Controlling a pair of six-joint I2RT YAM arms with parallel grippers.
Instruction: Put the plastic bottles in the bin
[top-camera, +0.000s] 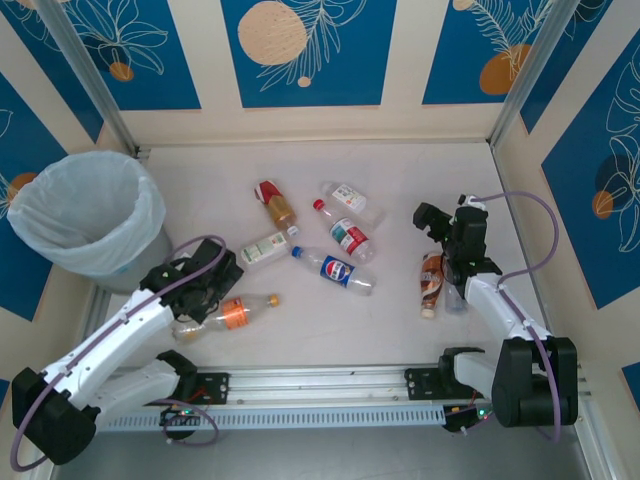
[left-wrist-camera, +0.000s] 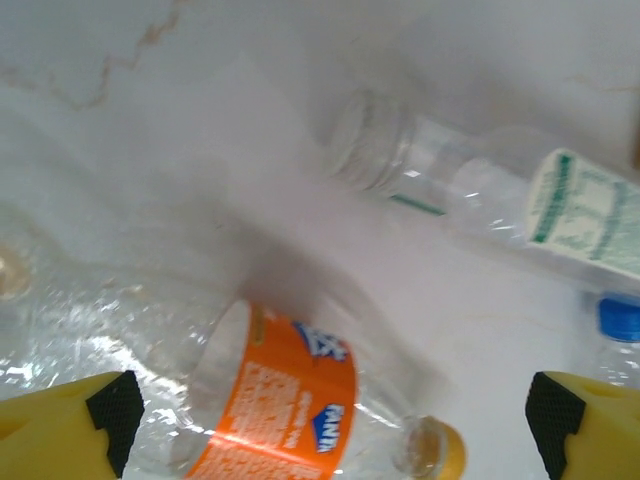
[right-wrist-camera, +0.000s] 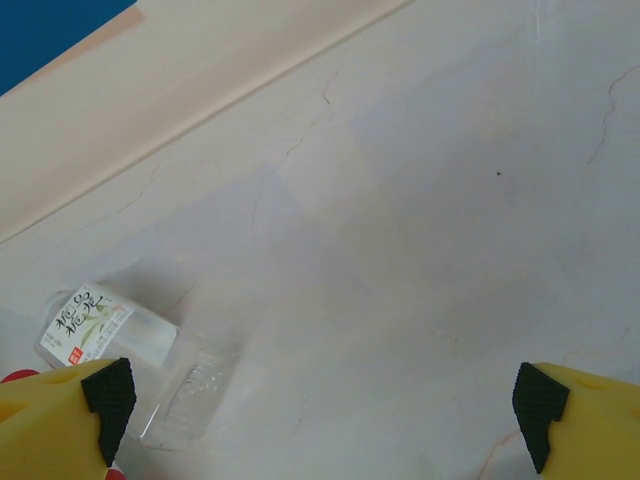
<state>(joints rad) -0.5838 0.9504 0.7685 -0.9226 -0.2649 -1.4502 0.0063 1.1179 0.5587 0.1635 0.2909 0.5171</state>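
Note:
The orange-label bottle's clear body (top-camera: 196, 327) (left-wrist-camera: 115, 340) is below and back of my left gripper and runs from finger to finger. I need to turn, go down and pull back so that my fingers are on both sides of it.
Several plastic bottles lie on the pale table. The orange-label bottle (top-camera: 226, 315) (left-wrist-camera: 290, 405) lies at the front left, and my left gripper (top-camera: 197, 283) (left-wrist-camera: 335, 420) hangs open over it, yellow fingers wide on either side. Behind it are a green-white bottle (top-camera: 265, 248) (left-wrist-camera: 560, 210), a Pepsi bottle (top-camera: 336, 270), a red-white bottle (top-camera: 346, 235), a red-brown one (top-camera: 275, 205) and a white-label one (top-camera: 352, 197) (right-wrist-camera: 95, 330). A brown bottle (top-camera: 432, 282) lies beside my right arm. My right gripper (top-camera: 445, 225) (right-wrist-camera: 325, 400) is open above bare table. The bin (top-camera: 85, 215) stands at the left.
Low cream walls (top-camera: 320, 125) close the table at the back and sides. A metal rail (top-camera: 320, 385) with both arm bases runs along the front. A blue cap (left-wrist-camera: 620, 318) shows at the right edge of the left wrist view.

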